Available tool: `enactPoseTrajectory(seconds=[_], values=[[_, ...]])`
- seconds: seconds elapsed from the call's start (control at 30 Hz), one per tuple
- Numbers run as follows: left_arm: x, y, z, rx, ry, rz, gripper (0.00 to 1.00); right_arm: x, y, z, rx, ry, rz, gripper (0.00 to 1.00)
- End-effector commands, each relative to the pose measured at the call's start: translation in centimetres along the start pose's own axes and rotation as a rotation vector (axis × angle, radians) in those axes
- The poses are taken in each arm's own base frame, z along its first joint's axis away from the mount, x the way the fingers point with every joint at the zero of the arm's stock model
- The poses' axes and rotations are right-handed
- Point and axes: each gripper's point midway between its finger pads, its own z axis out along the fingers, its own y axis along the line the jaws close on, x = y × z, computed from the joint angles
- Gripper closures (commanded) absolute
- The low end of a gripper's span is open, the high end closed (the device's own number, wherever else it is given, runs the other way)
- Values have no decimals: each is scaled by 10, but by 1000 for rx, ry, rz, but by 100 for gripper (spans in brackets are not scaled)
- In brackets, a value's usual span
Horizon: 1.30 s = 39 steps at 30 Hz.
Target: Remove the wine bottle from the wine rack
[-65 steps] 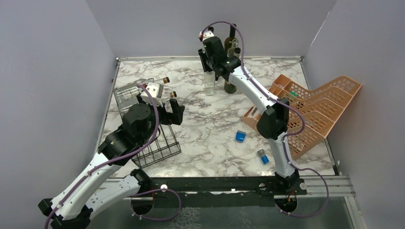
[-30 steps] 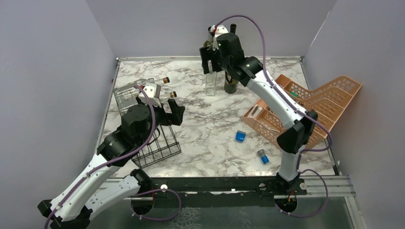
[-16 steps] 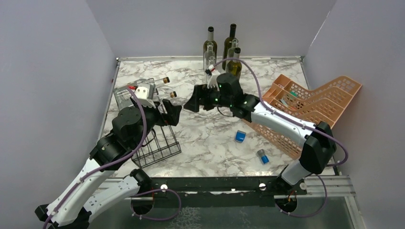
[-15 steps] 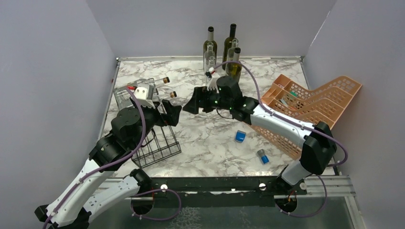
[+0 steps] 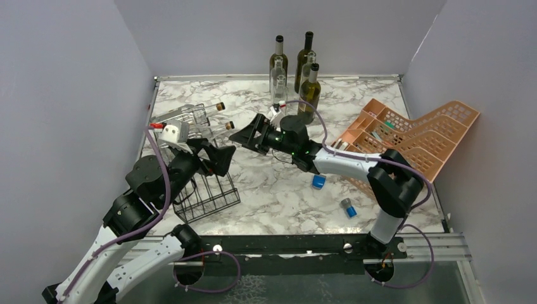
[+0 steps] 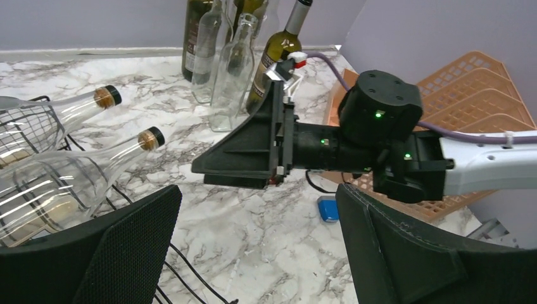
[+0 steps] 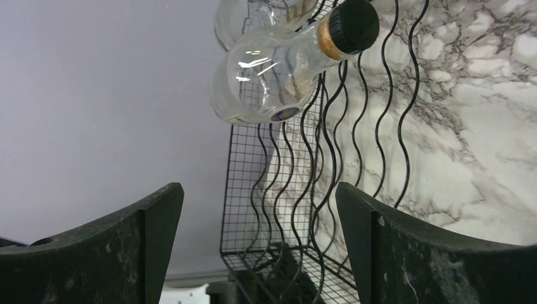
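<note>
Next, my right gripper will move its fingers left in the top view and around the nearer bottle's capped neck, which juts clear of the rack [image 5: 209, 193].
The black wire wine rack [image 5: 209, 193] stands at the left of the marble table. Two clear wine bottles [image 5: 201, 120] lie in its top slots, capped necks pointing right. In the left wrist view they show at the left edge [image 6: 69, 183], and the rack's wire [image 6: 28, 123] wraps the farther one. My right gripper [image 5: 237, 135] is open, just right of the bottle necks and facing the rack [image 7: 297, 190]; the nearer bottle [image 7: 278, 69] lies above its open jaws [image 7: 259, 247]. My left gripper [image 5: 223, 158] is open and empty beside the rack [image 6: 259, 253].
Several upright bottles [image 5: 309, 85] stand at the back wall. An orange-pink mesh organizer [image 5: 418, 139] fills the right side. Two small blue items [image 5: 318, 182] [image 5: 348, 208] lie near the front right. Grey walls enclose the table.
My right arm swung down from the upright bottles at the back and leftward to the rack's bottle necks, jaws widening. My left arm rose a little beside the rack.
</note>
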Motion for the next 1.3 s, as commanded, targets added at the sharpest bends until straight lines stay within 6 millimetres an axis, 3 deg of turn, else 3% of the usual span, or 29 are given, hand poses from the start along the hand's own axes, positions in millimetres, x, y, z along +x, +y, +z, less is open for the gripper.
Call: enactPoseTrajectory(seconds=[0.0,0.43,0.67,1.27], values=[[6,-9,-2,56,30,-3,1,-12,4,18,-57,-80,162,7],[-7,-15,-1,77,33,79,1,-7,-34,64,3,-153,339,12],[-21,-17,-2,80,11,109,1,-8,-32,85,-55,-214,385,17],[-30,-12,-18,73,-31,111,1,-17,-40,125,-53,-316,501,25]])
